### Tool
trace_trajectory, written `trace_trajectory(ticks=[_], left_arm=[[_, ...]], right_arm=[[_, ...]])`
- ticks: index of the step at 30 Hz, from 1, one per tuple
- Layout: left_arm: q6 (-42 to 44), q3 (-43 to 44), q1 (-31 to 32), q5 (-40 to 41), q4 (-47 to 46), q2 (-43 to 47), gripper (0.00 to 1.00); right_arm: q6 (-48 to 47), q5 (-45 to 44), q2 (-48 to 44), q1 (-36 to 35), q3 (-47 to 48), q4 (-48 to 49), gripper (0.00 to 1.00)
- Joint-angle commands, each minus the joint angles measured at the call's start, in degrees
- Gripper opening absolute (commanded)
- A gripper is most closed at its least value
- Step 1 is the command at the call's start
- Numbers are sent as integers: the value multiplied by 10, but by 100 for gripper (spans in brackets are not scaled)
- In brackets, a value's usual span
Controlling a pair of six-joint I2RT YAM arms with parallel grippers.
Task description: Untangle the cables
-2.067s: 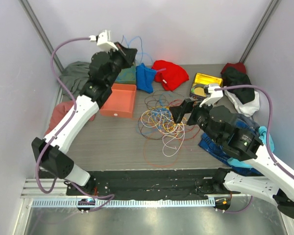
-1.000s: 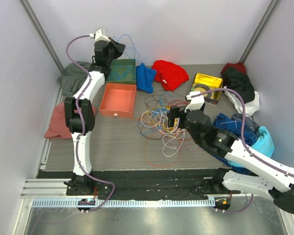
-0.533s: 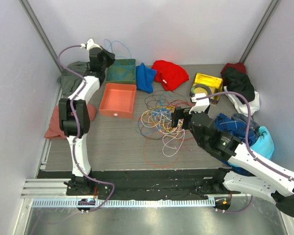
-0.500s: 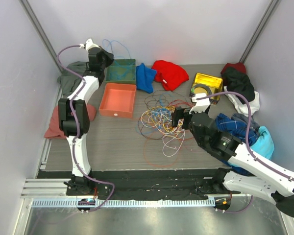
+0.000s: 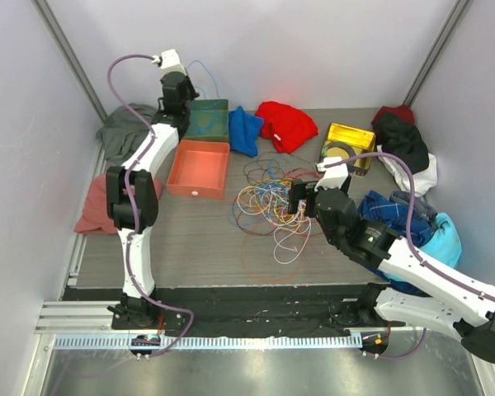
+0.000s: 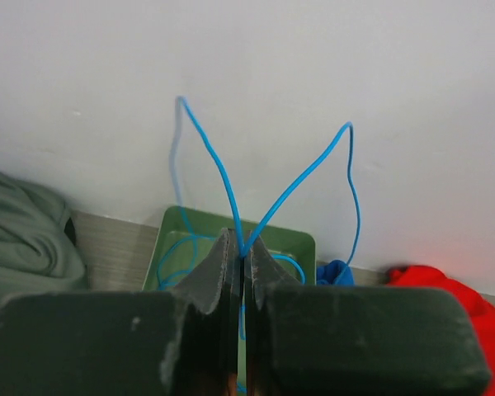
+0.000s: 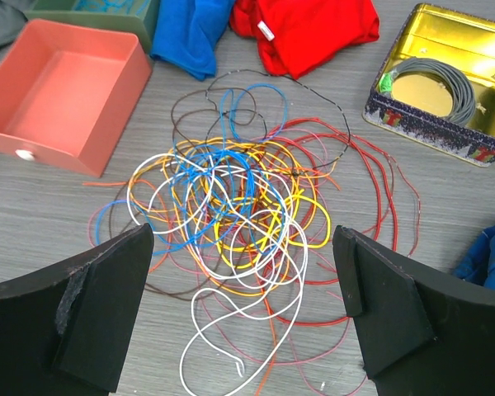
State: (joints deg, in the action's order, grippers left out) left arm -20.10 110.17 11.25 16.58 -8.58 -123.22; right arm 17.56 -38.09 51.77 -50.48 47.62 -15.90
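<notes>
I will move my left gripper down over the green tray (image 5: pixel 206 121) (image 6: pixel 290 247) next and let go of the blue cable there, because the cable's trailing length is already inside that tray.
The cables (image 5: pixel 268 202) lie in one tangled heap of blue, yellow, orange, red, white and dark brown loops (image 7: pixel 239 198) at the table's middle. My right gripper (image 5: pixel 301 198) hovers just right of and above the heap, open, its fingers wide apart (image 7: pixel 243 247) with nothing between them. My left gripper (image 5: pixel 181 87) is raised at the back wall above the green tray (image 5: pixel 206 121). It is shut (image 6: pixel 241 246) on a blue cable (image 6: pixel 231 206), which rises in two loops against the wall and trails down into the tray.
An orange-red box (image 5: pixel 200 169) stands left of the heap. A gold tin (image 5: pixel 346 142) holding a grey coil sits at back right. Red cloth (image 5: pixel 287 124) and blue cloth (image 5: pixel 245 130) lie behind the heap, with garments at the far left (image 5: pixel 124 128) and right (image 5: pixel 404 148).
My left gripper has swung along the back wall, left then back right, carrying the blue cable. The right gripper shifted slightly beside the heap and stayed open.
</notes>
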Motion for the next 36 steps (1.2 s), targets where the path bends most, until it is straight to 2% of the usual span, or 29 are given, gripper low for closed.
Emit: trace_trajectory(ticks=[1,10,19,25,29,36], left_arm=[[130,25,36,58,-50,-38,0],[98,30,36,80,-12,-84,0],[54,-27,14,117,15,-37,0],[75,-40,0,170,30,-24,0],[76,-46,-6,178,29,-23,0],[36,14,-7,118,28,-68,0]], right_arm=[[-10,-19,18,4,13,28,100],[-17,-11,22,11,9,29,100],[-14,-3,22,15,5,30,100],[-10,3,18,17,2,34,100],[-10,6,23,19,1,35,100],[-12,5,35,20,5,39,100]])
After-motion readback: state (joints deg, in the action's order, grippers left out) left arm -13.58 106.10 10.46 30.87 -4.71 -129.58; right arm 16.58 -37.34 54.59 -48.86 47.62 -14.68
